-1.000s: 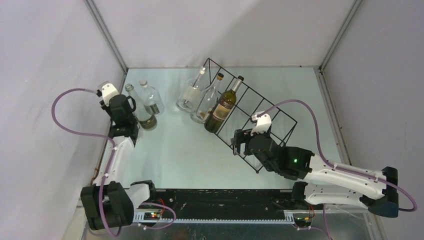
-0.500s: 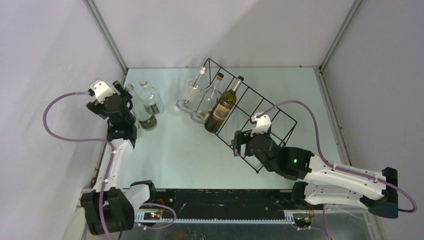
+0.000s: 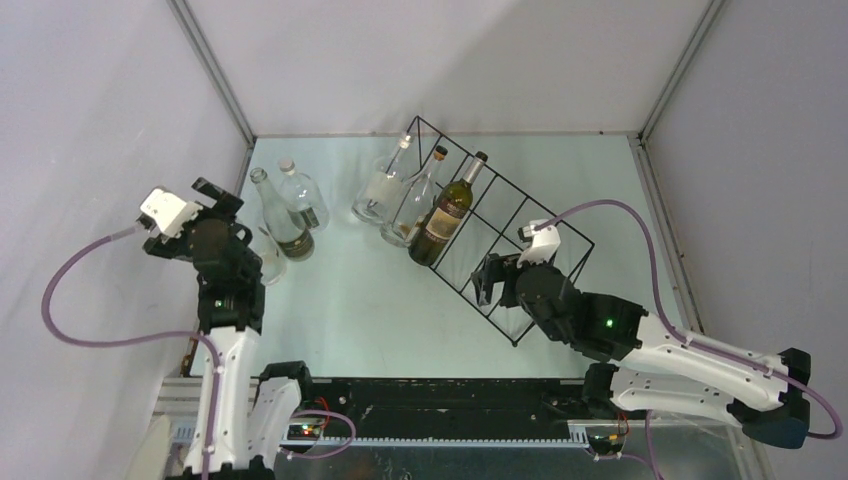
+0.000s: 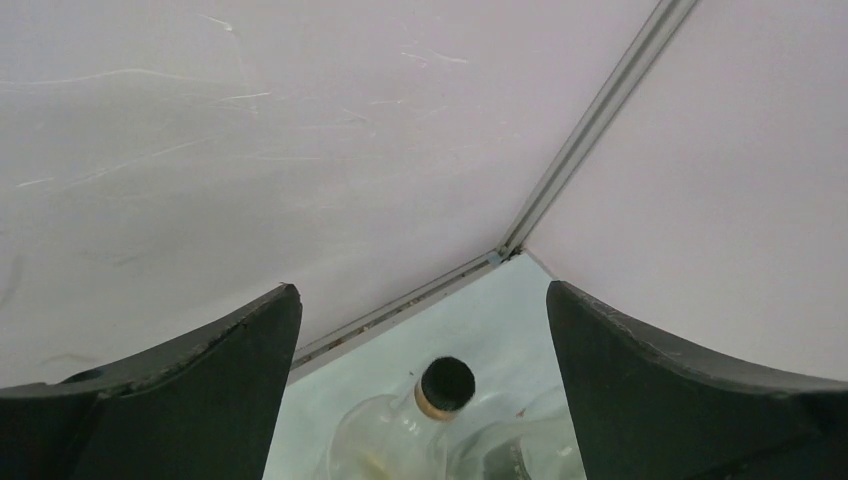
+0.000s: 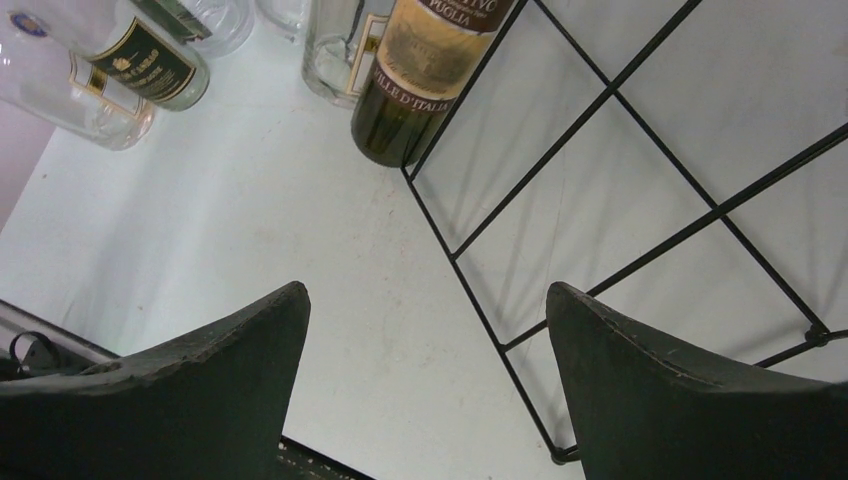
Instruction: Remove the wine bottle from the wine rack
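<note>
The open fingers of my right gripper go outward across the rack next and close around the wine bottle's neck (image 3: 474,169), which is slimmer than its body.
The wine rack (image 3: 525,225) is a black wire frame lying slantwise on the table. The wine bottle (image 3: 447,212), dark with a tan label, lies in it beside two clear bottles (image 3: 383,185). My right gripper (image 3: 492,283) hovers open over the rack's near end, a little short of the wine bottle. In the right wrist view its gripper (image 5: 425,300) holds nothing, with the rack (image 5: 620,100) wires on its right and the wine bottle (image 5: 410,110) ahead. My left gripper (image 3: 230,215) is open at the left wall. In its wrist view the gripper (image 4: 423,300) is above a clear, dark-stoppered bottle (image 4: 446,383).
Two clear bottles (image 3: 283,215) stand by the left wall, and a third glass body (image 3: 268,263) shows just under my left arm. Pale enclosure walls (image 3: 120,120) close in the left, back and right. A black rail (image 3: 450,400) runs along the near edge.
My left gripper has opened wide and drawn back to the left and nearer, away from the standing bottles. My right gripper has shifted slightly to the right, still open.
</note>
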Controlling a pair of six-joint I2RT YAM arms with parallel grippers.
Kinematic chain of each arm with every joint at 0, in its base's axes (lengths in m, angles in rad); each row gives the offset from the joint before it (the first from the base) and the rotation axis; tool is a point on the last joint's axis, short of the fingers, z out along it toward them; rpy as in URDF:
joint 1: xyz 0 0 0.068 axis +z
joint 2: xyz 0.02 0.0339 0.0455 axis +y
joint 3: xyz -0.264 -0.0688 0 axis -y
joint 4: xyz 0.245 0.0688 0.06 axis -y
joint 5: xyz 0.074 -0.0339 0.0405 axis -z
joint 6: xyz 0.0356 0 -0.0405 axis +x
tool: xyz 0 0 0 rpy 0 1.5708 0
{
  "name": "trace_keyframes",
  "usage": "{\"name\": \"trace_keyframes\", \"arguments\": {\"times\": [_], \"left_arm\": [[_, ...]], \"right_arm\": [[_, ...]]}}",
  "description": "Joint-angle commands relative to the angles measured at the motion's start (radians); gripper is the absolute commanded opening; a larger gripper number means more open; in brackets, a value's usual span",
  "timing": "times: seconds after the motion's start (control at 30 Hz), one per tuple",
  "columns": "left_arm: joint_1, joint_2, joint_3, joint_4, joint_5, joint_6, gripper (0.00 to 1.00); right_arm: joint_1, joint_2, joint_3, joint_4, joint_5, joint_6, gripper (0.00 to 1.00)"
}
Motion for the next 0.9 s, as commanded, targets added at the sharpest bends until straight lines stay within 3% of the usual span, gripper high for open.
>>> {"name": "trace_keyframes", "arguments": {"times": [0.0,0.2,0.4,0.73,0.87], "left_arm": [[-0.084,-0.114,0.056,-0.173,-0.123,-0.031,1.0],[-0.239,-0.242,0.097,-0.407,-0.067,-0.09,1.0],[-0.454,-0.335,0.06,-0.556,-0.107,-0.085,1.0],[-0.762,-0.395,0.03,-0.805,-0.175,-0.156,1.0],[-0.798,-0.432,0.001,-0.853,-0.11,-0.158,1.0]], "right_arm": [[-0.057,-0.036,0.002,-0.005,-0.035,0.022,0.91],[-0.191,-0.069,0.002,0.029,-0.16,0.05,0.9],[-0.278,-0.034,0.002,0.127,-0.305,0.049,0.89],[-0.422,0.181,0.069,0.307,-0.34,0.043,0.88],[-0.456,0.279,0.132,0.342,-0.37,0.034,0.88]]}}
